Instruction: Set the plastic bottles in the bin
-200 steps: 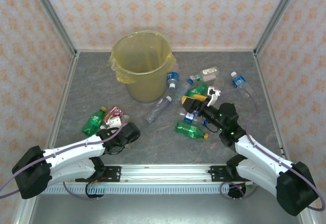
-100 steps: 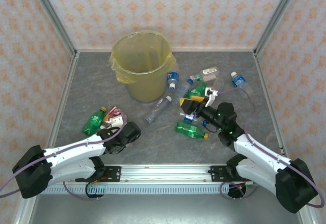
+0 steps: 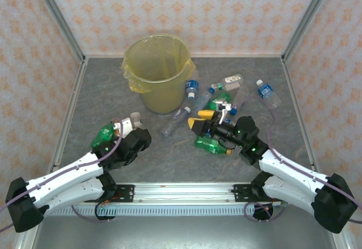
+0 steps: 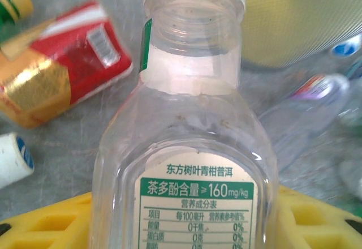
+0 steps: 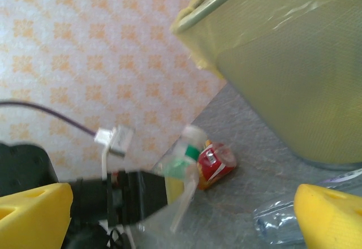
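Note:
The bin's rim stands higher than the clear bottle. My left gripper will next lift the bottle, carry it outward over the bin's opening and release it.
My left gripper point(image 3: 125, 129) is shut on a clear plastic bottle point(image 4: 181, 147) with a white cap and a green-and-white label, held off the table between its yellow fingers point(image 4: 51, 220). The same bottle point(image 5: 184, 164) appears in the right wrist view. The yellow-lined bin point(image 3: 161, 93) stands at the back, beyond the held bottle point(image 3: 133, 119). My right gripper point(image 3: 199, 119) is open with nothing between its fingers, above a green bottle point(image 3: 212, 145) with an orange cap. A clear bottle point(image 3: 176, 121) lies between the arms, and several more bottles point(image 3: 223, 96) are clustered right of the bin.
A red and gold can point(image 4: 62, 68) lies on the table just left of the held bottle. A green bottle point(image 3: 103, 137) rests beside the left arm. A white-capped bottle point(image 3: 266, 92) lies near the right wall. Patterned walls enclose the grey table.
The left gripper has closed on the clear bottle and lifted it up and to the left. The right gripper has shifted left, still open.

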{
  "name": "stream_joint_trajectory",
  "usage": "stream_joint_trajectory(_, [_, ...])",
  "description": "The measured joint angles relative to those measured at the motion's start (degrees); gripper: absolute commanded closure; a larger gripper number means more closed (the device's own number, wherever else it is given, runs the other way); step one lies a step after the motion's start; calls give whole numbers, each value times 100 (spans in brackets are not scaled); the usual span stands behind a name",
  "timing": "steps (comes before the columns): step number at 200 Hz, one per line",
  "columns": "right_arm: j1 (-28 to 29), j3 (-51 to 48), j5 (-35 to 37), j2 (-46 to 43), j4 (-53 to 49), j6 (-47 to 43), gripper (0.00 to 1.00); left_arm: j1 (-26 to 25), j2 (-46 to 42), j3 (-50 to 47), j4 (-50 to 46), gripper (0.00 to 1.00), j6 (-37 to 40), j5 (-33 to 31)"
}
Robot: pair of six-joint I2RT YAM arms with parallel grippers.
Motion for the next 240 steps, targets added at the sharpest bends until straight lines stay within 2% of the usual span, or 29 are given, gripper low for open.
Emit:
stream_joint_trajectory(69, [826, 448, 483, -24, -601, -254, 0, 0, -114, 1683, -234, 54, 756, -1001])
stream_joint_trajectory(121, [1180, 684, 887, -44, -1047, -286, 0, 179, 962, 3281, 35, 56, 1971, -1458])
stream_joint_trajectory(177, [1215, 688, 1145, -385, -1432, -105, 0, 1141, 2559, 4909, 669, 56, 3180, -1023])
stream_joint_trajectory(207, [1228, 688, 1261, -662, -1679, 4, 0, 1335, 3416, 5659, 892, 56, 3528, -669])
stream_joint_trajectory(240, [1239, 688, 1414, -966, -1976, 83, 0, 1764, 4330, 6347, 981, 56, 3637, -179])
